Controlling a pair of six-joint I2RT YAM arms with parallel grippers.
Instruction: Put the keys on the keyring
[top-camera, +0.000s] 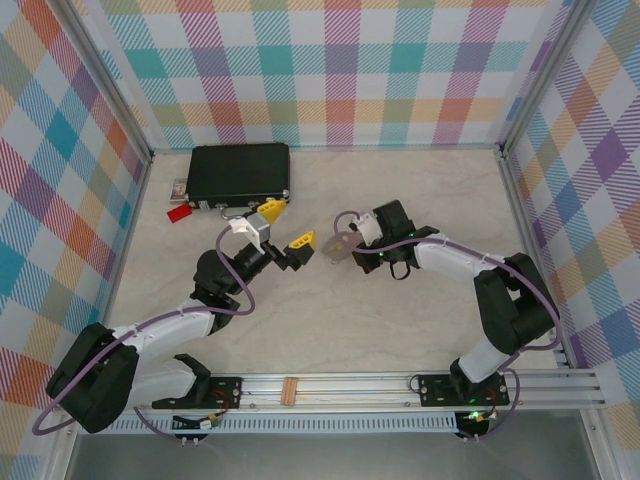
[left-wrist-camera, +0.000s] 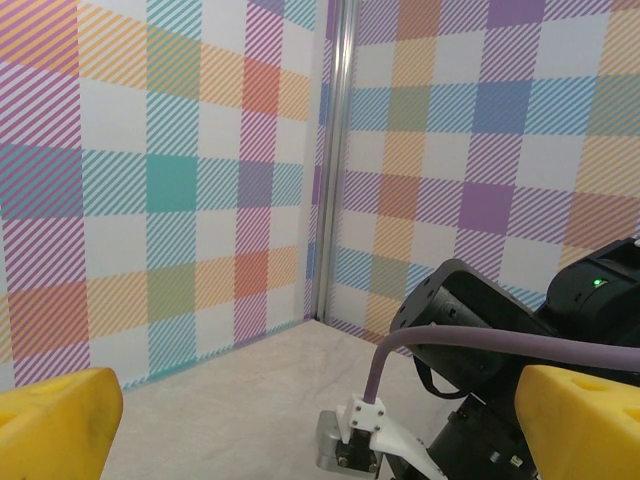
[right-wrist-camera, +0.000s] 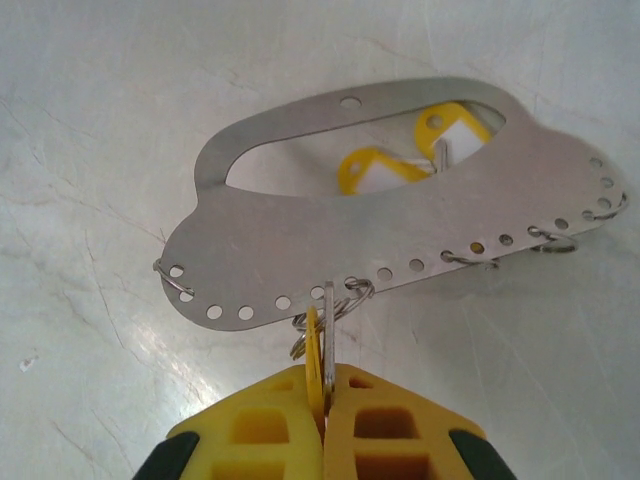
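Observation:
My right gripper will next move back and down to the clear tabletop, lay the keyring there and release the keys.
The keyring (right-wrist-camera: 300, 235) is a flat silver metal loop with a row of holes along its near edge, hanging from my right gripper just above the table. Small wire rings (right-wrist-camera: 345, 298) hang from some of the holes. My right gripper (right-wrist-camera: 322, 385) is shut on a silver key and its yellow tag, held edge-on, right at one wire ring. Two yellow key tags with white labels (right-wrist-camera: 372, 168) show through the loop's opening. From above, the right gripper (top-camera: 352, 250) meets the keyring (top-camera: 335, 243) at mid-table. My left gripper (top-camera: 287, 226) hovers open just to its left, holding nothing.
A black case (top-camera: 240, 172) lies at the back left, with a small red tag (top-camera: 180, 212) beside its near left corner. In the left wrist view the right arm (left-wrist-camera: 500, 330) sits close ahead, between the yellow fingertips (left-wrist-camera: 55, 425). Checkered walls enclose the table.

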